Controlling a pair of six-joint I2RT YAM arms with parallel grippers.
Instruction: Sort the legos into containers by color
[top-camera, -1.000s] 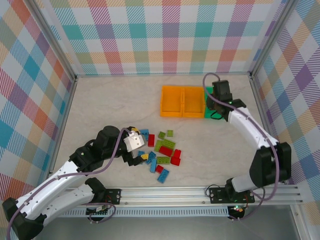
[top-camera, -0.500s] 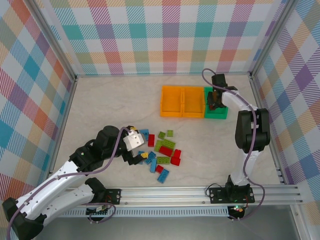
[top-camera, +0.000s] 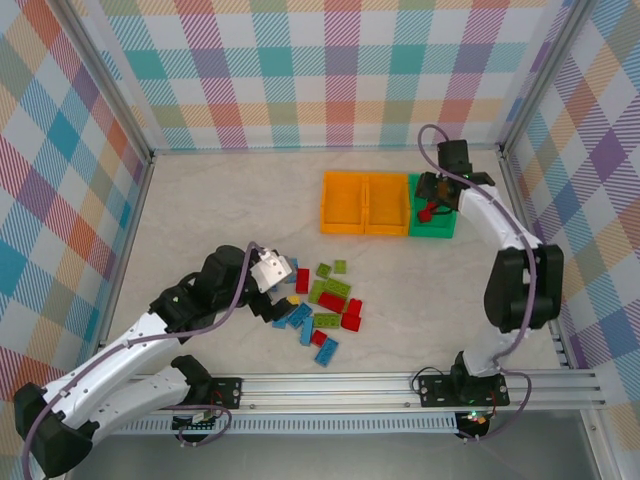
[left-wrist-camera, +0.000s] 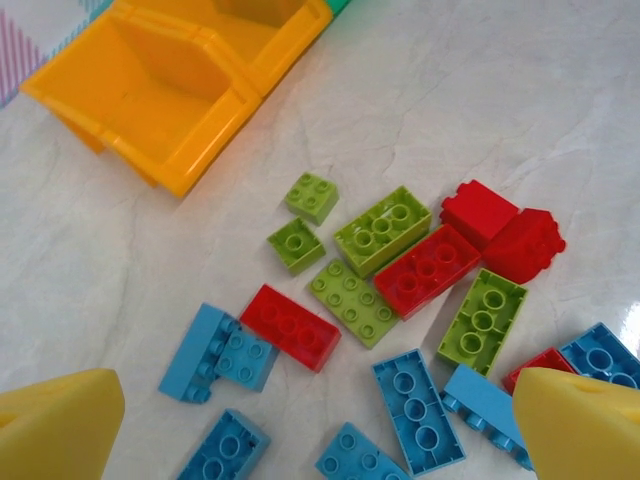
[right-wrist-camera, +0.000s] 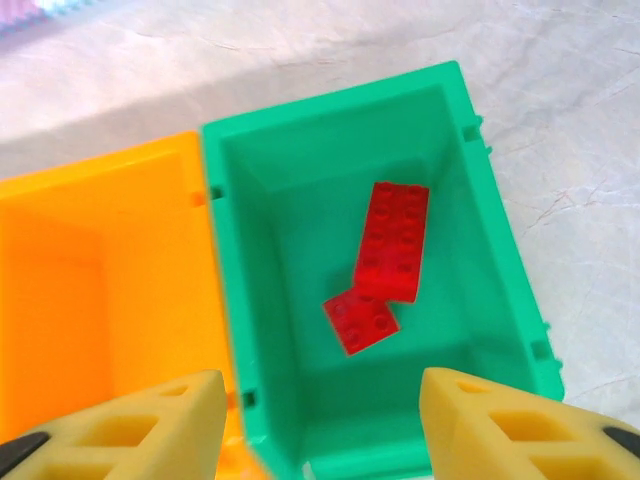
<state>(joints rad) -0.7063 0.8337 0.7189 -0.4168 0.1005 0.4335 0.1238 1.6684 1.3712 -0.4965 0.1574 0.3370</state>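
The blue brick nearest the orange bins is below and outward of my left gripper, so the gripper should move outward, turn and go down onto it next.
Loose legos lie mid-table: blue bricks (top-camera: 300, 316), lime green bricks (top-camera: 329, 289) and red bricks (top-camera: 333, 302). In the left wrist view, a red brick (left-wrist-camera: 291, 326), a lime brick (left-wrist-camera: 383, 230) and a blue brick (left-wrist-camera: 418, 410) lie below my left gripper (left-wrist-camera: 315, 440), which is open and empty. From above, the left gripper (top-camera: 272, 270) hovers at the pile's left edge. Two orange bins (top-camera: 343, 202) stand beside the green bin (top-camera: 444, 230). My right gripper (right-wrist-camera: 325, 430) hangs open over the green bin (right-wrist-camera: 300, 160), where two red bricks (right-wrist-camera: 392, 240) lie.
An orange bin (right-wrist-camera: 90, 290) touches the green bin's left side. The orange bins (left-wrist-camera: 170, 90) sit just beyond the pile. Checked walls close the table at left, back and right. An aluminium rail (top-camera: 400, 385) runs along the near edge.
The left gripper has shifted slightly up and right over the pile's left edge. The right arm has swung about above the green bin, and red bricks now show inside it.
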